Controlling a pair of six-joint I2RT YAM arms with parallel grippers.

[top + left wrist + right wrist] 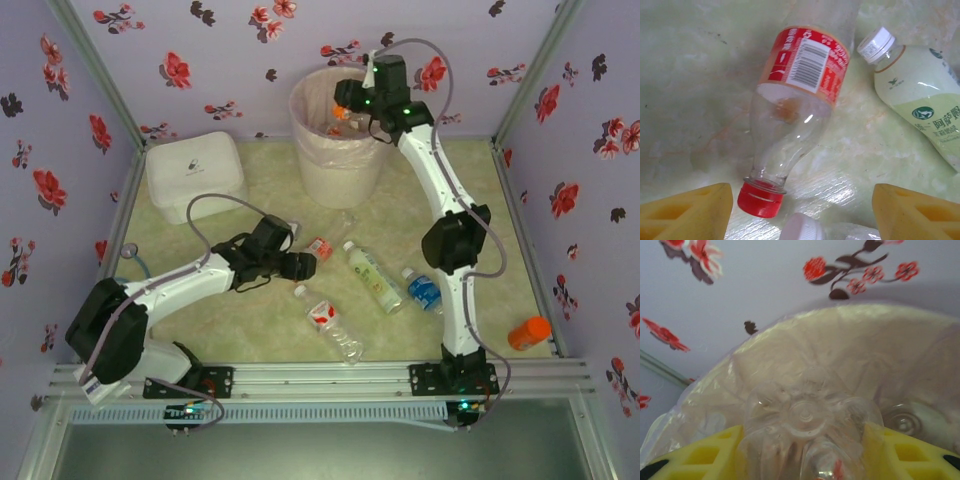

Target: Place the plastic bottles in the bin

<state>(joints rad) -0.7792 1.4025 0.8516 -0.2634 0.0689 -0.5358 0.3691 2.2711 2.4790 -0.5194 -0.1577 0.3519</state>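
My right gripper moves slightly toward the middle of the bin's opening point(334, 117) next and lets go of the clear plastic bottle, since the opening is already beneath the bottle.
My right gripper point(352, 108) hangs over the mouth of the pale-pink bin point(322, 172) and is shut on a clear plastic bottle point(805, 415), whose ribbed base faces the camera between the yellow fingers point(705, 455). The bin's liner point(875, 350) lies right behind that bottle. My left gripper point(304, 266) is low over the table and open. Just ahead of its fingers point(685, 212) lies a red-labelled bottle point(800, 85) with a red cap, not touching them. A pale-green-labelled bottle point(920, 95) lies to its right, and a white cap point(801, 229) shows at the bottom edge.
More bottles lie on the table: a red-labelled one point(332, 322), a pale one point(372, 277) and a blue-labelled one point(424, 291). An orange bottle point(528, 332) lies by the right wall. A white lidded box point(195, 175) sits at the back left.
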